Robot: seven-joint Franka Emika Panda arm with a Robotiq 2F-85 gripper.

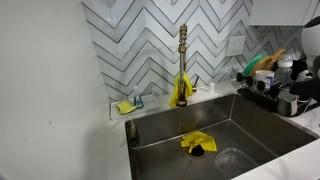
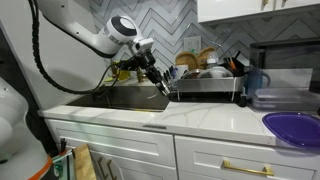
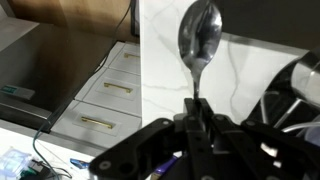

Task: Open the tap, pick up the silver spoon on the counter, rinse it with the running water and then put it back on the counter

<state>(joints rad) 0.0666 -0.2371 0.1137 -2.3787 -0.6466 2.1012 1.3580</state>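
Observation:
My gripper moves away from the sink and down onto the white counter in front of the dish rack next, where the counter is empty.
My gripper (image 3: 197, 105) is shut on the handle of the silver spoon (image 3: 200, 35). The spoon's bowl points away over the white counter (image 3: 245, 70). In an exterior view the gripper (image 2: 158, 82) hangs above the sink's edge, next to the dish rack (image 2: 205, 85), with the counter (image 2: 200, 115) in front. The gold tap (image 1: 183, 55) stands behind the steel sink (image 1: 240, 125), with a yellow cloth (image 1: 182, 90) draped on it. I cannot make out any running water.
A second yellow cloth (image 1: 197, 143) lies in the sink near the drain. A sponge holder (image 1: 127, 105) sits on the back ledge. A purple plastic lid (image 2: 295, 128) lies on the counter. White drawers (image 3: 110, 90) are below the counter edge.

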